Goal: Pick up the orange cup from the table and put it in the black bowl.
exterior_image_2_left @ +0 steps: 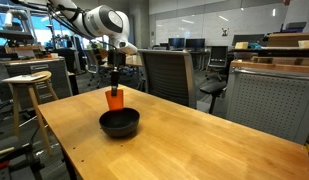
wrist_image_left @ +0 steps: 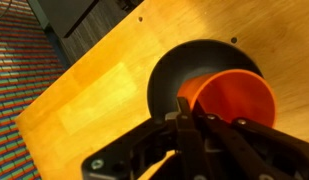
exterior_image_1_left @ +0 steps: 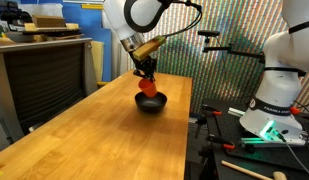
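My gripper should next move down toward the middle of the black bowl's opening [exterior_image_2_left: 119, 114] and let go of the orange cup [exterior_image_2_left: 115, 98] there, because the cup is still above the bowl's rim.
The orange cup [exterior_image_1_left: 148, 86] [exterior_image_2_left: 115, 98] [wrist_image_left: 234, 100] hangs tilted in my gripper [exterior_image_1_left: 146, 74] [exterior_image_2_left: 115, 84] [wrist_image_left: 199, 118], which is shut on its rim. The cup is held just above the black bowl [exterior_image_1_left: 151, 102] [exterior_image_2_left: 120, 123] [wrist_image_left: 174, 75], which sits on the light-brown wooden table [exterior_image_1_left: 94, 140] [exterior_image_2_left: 194, 140] [wrist_image_left: 94, 100]. In the wrist view the cup overlaps the bowl's opening. Whether the cup touches the bowl cannot be told.
A dark grey cabinet [exterior_image_1_left: 39, 75] stands beside the table. My own base [exterior_image_1_left: 274, 100] with cables stands on a bench nearby. A wooden stool [exterior_image_2_left: 29, 90] and office chairs [exterior_image_2_left: 164, 70] stand beyond the table edges.
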`<state>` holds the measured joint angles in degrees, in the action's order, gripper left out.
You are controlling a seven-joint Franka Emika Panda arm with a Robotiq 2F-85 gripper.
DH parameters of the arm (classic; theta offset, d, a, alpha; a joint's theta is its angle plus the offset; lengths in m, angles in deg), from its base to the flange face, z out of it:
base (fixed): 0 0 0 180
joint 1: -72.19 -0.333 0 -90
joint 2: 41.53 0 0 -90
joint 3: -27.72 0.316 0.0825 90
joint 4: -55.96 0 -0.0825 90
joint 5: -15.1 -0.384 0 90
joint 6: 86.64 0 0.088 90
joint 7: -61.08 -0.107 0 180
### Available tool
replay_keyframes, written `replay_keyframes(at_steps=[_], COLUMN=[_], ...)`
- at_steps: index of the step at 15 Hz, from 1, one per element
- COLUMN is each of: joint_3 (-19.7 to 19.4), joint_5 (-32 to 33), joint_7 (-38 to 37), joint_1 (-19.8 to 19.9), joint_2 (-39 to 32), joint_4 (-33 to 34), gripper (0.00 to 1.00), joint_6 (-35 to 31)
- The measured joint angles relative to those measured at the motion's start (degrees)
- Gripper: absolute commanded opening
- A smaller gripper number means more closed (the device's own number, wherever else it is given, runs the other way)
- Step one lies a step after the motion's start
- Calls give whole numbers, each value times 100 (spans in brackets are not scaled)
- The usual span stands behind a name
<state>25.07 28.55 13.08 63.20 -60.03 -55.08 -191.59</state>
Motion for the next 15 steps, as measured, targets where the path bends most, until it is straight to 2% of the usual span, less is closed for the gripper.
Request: replay_keyframes(at_steps=[5,6,7,8,11,15], joint_3=[-42,-52,-55,-56,-56,-50], joint_5=[-440,-551,-669,-793,-1036,-1043], joint_7=[277,378,499,631,978,1197], joint_1=[440,528,612,682,782,726], joint_2=[-355,-438,-514,-585,-687,-601], joint_4=[-177,-183,-184,-184,-182,-160], gripper=[1,19,32,37,61,90], joint_6=[-484,-599,-708,-800,-919,-933])
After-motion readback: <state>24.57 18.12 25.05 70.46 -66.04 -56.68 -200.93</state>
